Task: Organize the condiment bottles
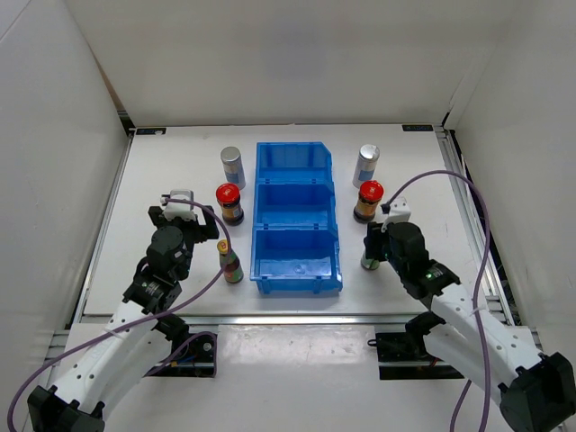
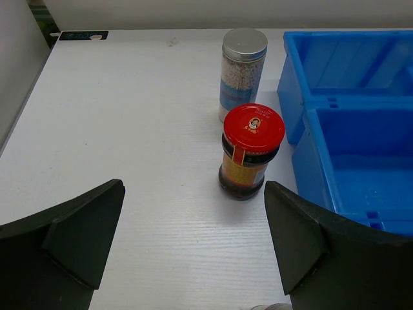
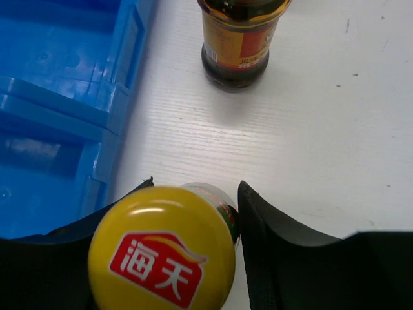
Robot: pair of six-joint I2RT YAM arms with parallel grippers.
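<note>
I will next lift the slim yellow-capped bottle over the side of the blue bin with my right gripper, then lower it inside.
My right gripper (image 1: 372,250) (image 3: 195,184) is shut on a slim yellow-capped bottle (image 1: 369,262) (image 3: 161,258) that stands just right of the blue bin (image 1: 297,270). A dark red-capped bottle (image 1: 369,200) (image 3: 235,39) and a silver-capped bottle (image 1: 366,165) stand beyond it. Left of the bin are a silver-capped bottle (image 1: 232,166) (image 2: 243,71), a red-capped bottle (image 1: 229,202) (image 2: 250,152) and a yellow-capped bottle (image 1: 231,261). My left gripper (image 1: 200,225) (image 2: 193,186) is open with nothing in it, a little short and left of that red-capped bottle.
The blue bin (image 2: 348,129) (image 3: 64,97) has three compartments in a row down the middle of the white table, all bare inside. White walls close in the table at the back and both sides.
</note>
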